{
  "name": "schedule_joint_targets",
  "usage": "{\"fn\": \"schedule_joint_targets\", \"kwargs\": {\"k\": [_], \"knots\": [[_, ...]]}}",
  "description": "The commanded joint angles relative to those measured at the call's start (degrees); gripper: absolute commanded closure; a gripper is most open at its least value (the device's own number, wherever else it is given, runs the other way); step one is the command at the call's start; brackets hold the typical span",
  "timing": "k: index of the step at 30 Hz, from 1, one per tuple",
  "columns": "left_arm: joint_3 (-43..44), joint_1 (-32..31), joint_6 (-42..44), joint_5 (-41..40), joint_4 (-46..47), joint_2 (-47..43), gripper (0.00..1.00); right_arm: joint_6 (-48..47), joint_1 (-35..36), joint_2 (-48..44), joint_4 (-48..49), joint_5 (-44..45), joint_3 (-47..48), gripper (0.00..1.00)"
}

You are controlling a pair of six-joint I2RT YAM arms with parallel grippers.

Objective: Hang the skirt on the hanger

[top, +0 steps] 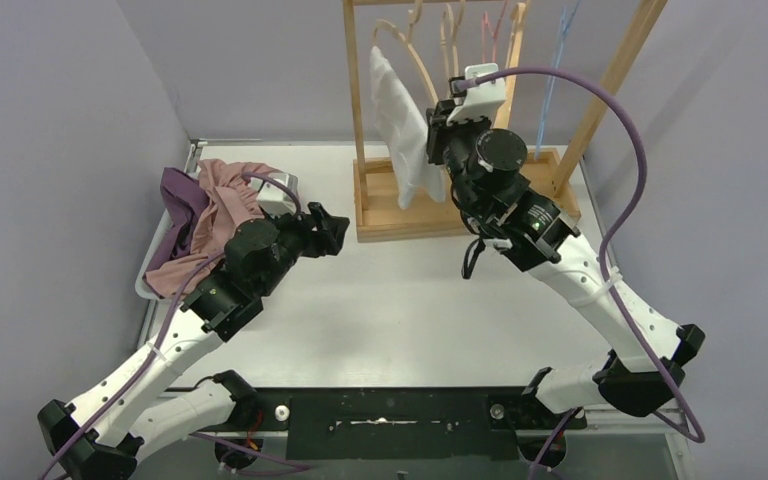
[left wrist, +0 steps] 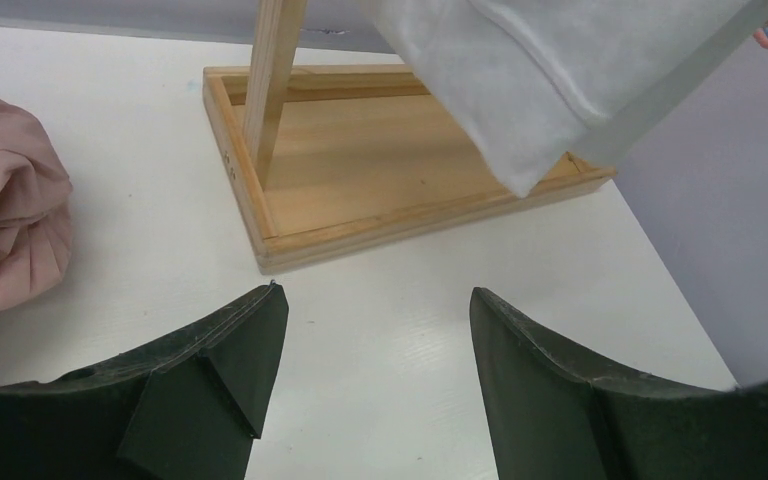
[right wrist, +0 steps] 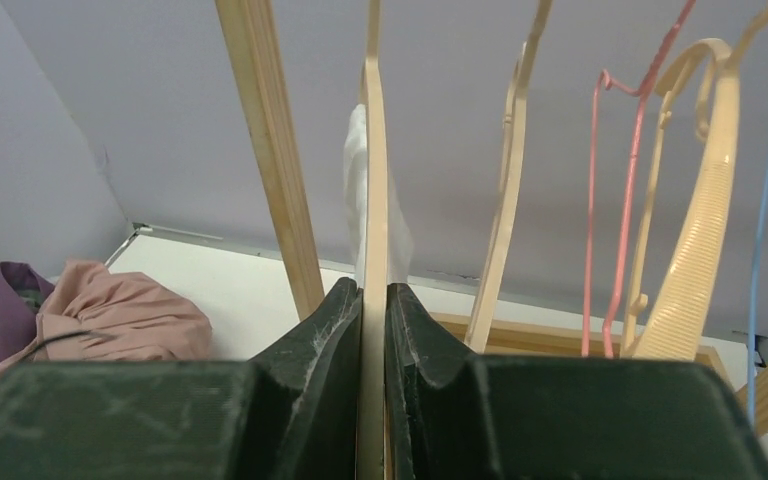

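The skirt already hangs on the hanger, so the robot's right gripper should turn slightly toward the wooden post beside the skirt, open and release the hanger's edge.
The white skirt hangs off a thin beige hanger on the wooden rack, its lower corner dangling over the rack's base. My right gripper is up at the rack, shut on that hanger's edge, and a strip of the skirt shows behind it. My left gripper hovers low over the white table just left of the rack's base. Its jaws are open with only bare table between them.
The rack's wooden base stands at the back centre. Several more hangers hang on its rail: beige, pink, thick beige and blue. A pink garment and a purple one lie heaped at the left.
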Motion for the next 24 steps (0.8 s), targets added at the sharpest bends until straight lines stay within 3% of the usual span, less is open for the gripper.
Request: {"fn": "schedule_joint_targets", "kwargs": {"k": [1,7,16,18,20,22,24], "knots": [[-0.37,0.9,-2.52,-0.69,2.08,-0.16,0.33,4.02,-4.56,2.09,3.76,-7.92,5.47,1.0],[-0.57,3.74,-3.71,0.54,1.45,-0.37,0.33,7.39,-9.52,6.56,0.83,-16.94,8.6,1.0],[0.63,12.06,-5.4,3.23,-1.85,-0.57,0.33,8.94,-9.69,10.06,-2.09,-24.58,9.92,0.98],[1.16,13.76,-5.57,2.55,-3.01,-0.57,0.31,8.86,-9.59,11.11,-3.51,-27.02,11.1,0.9],[2.79,15.59,-6.04,2.4,-5.41,0.25,0.23,8.17,-9.6,11.91,-5.39,-30.1,12.23,0.79],[5.37,18.01,-6.85,2.78,-9.0,2.1,0.2,7.63,-9.64,11.2,-5.32,-32.55,11.68,0.54],[7.77,20.95,-7.22,5.77,-12.27,4.21,0.14,8.63,-9.88,9.82,-5.66,-32.23,11.58,0.4]]}}
